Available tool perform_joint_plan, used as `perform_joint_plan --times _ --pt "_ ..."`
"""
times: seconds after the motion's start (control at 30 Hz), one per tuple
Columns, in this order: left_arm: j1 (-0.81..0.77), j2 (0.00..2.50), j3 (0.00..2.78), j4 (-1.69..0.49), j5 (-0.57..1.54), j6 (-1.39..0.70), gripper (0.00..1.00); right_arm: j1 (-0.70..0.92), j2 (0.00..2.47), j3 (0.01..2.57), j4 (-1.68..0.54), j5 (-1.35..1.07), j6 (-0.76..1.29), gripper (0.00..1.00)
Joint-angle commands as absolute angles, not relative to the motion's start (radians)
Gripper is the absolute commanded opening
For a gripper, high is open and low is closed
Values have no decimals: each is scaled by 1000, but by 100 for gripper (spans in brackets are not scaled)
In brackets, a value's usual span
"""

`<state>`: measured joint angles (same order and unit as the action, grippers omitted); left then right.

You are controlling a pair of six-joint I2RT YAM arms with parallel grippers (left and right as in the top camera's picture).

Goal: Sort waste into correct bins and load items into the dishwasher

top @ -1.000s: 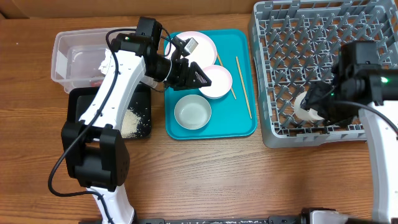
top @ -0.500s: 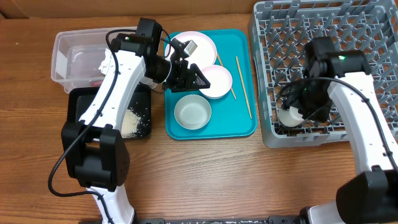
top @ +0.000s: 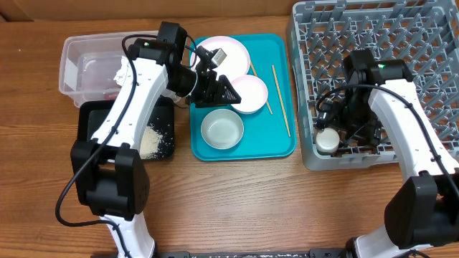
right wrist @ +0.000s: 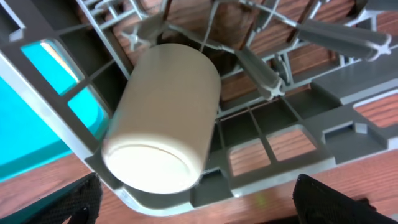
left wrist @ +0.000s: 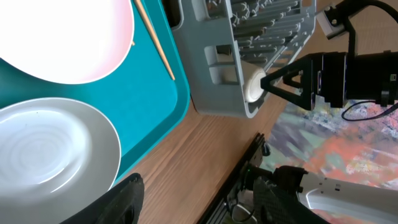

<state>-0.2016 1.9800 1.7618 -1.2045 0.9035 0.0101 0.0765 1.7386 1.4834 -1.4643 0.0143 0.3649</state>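
The white bowl's rack-side rim [top: 242, 132] is to the left in the overhead view, so next my right gripper should lift, move over to it and go down where the bare tray leaves room.
The small white cup [top: 328, 140] stands upside down in the front left corner of the grey dishwasher rack [top: 423, 43]. My right gripper [top: 337, 129] stands open just above it, touching nothing. In the right wrist view the cup [right wrist: 165, 118] rests against the rack wall [right wrist: 62, 118] ahead of the open right gripper [right wrist: 205, 211]. My left gripper [top: 233, 91] hovers open and empty over the teal tray [top: 280, 147], between the plate [top: 228, 51] and two bowls [top: 251, 94] [top: 222, 129]. Two chopsticks [top: 281, 100] lie on the tray's right side.
A clear tub [top: 82, 64] at the back left holds a white tissue [top: 122, 72] and reddish scraps [top: 107, 92]. In front of it a black tray [top: 93, 122] holds rice [top: 152, 140]. Bare wooden table [top: 251, 208] lies in front.
My right arm came down into the rack with the cup, let it go in the front left corner and opened its jaws wide. The left arm stayed put.
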Motion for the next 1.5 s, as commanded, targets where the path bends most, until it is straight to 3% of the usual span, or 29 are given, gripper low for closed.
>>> perform_joint_plan --times 0.0,0.2,0.33,0.57,0.83,0.9,0.93,0.97,1.27,1.47 --pt "-203 1954 1785 -1200 899 15 59 78 1730 1578 -1476 22 361 100" --pt "-182 1947 1857 -1223 891 15 59 86 1730 1825 -1528 -80 293 97" --pt "-155 1932 1982 -1291 765 14 58 144 1730 1880 -1470 -182 288 93" --pt "-78 1910 2222 -1460 408 -59 59 336 1761 1756 -1319 -223 371 85" --pt "-7 1902 2289 -1518 306 -76 66 506 1825 1530 -1102 -230 485 63" --pt "-7 1903 2279 -1518 306 -76 72 530 1838 1477 -1023 -256 503 59" --pt "-7 1903 2275 -1518 306 -75 83 537 1845 1462 -996 -271 505 58" --pt "-9 1903 2271 -1517 307 -75 100 544 1857 1445 -966 -280 526 58" --pt "-12 1904 2259 -1514 305 -75 100 551 1990 1419 -886 -324 600 55" --pt "-12 1904 2259 -1514 305 -75 100 551 2016 1419 -855 -323 633 44"
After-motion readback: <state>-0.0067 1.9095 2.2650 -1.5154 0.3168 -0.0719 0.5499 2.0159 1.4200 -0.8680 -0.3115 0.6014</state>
